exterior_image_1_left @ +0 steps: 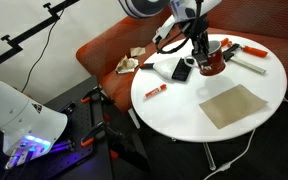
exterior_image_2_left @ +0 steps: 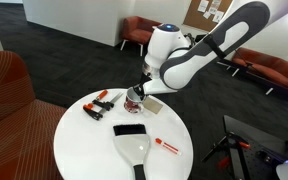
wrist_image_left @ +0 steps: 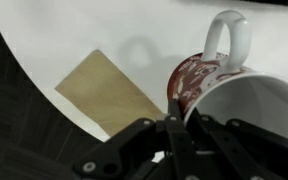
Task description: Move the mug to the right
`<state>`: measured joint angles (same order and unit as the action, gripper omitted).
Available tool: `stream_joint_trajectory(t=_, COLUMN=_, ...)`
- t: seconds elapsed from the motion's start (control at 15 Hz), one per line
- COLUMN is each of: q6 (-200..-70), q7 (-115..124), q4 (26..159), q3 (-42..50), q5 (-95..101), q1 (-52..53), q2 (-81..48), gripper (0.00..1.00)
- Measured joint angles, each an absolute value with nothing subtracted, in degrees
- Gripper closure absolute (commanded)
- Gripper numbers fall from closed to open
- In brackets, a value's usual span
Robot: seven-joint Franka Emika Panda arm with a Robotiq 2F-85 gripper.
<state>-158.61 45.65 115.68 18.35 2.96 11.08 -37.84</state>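
Observation:
The mug (exterior_image_1_left: 207, 66) has its shadow lying apart from it, so the gripper should next go down, slightly toward the white brush, set the mug on the tabletop and release it.
The mug (wrist_image_left: 196, 74) is white inside with a dark red pattern outside, and its handle (wrist_image_left: 227, 32) points away from me in the wrist view. My gripper (wrist_image_left: 180, 118) is shut on its rim, one finger outside the wall and the other inside. In both exterior views the mug (exterior_image_1_left: 207, 66) (exterior_image_2_left: 134, 101) hangs under the gripper (exterior_image_1_left: 201, 57) (exterior_image_2_left: 137, 93) over the far side of the round white table (exterior_image_1_left: 184, 110). The mug is lifted clear of the tabletop.
A tan square mat (exterior_image_1_left: 234, 103) (wrist_image_left: 109, 90) lies near the table edge. A red marker (exterior_image_1_left: 156, 91) (exterior_image_2_left: 165, 147), a white brush (exterior_image_1_left: 174, 68) (exterior_image_2_left: 132, 140) and red-handled tools (exterior_image_1_left: 239, 50) (exterior_image_2_left: 102, 100) lie on the table. An orange couch (exterior_image_1_left: 104, 50) stands behind.

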Motion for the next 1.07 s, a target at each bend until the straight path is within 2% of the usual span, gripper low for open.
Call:
stream_joint_trajectory(t=0.8, q6=-158.8, q7=45.7, q4=112.9, q3=17.0, q5=0.6, q1=11.0, q2=-42.6, gripper=0.98)
stream_joint_trajectory(t=0.87, q6=-158.8, q7=45.7, q4=112.7, q3=16.9, q5=0.5, q1=11.0, q2=-42.7, gripper=0.66)
stream_joint_trajectory(t=0.93, q6=-158.8, q7=45.6, q4=112.6, q3=16.9, q5=0.5, q1=11.0, q2=-42.9, gripper=0.64)
stream_joint_trajectory(t=1.07, q6=-158.8, q7=45.6, q4=112.2, q3=16.8, q5=0.4, q1=11.0, q2=-43.1, gripper=0.51)
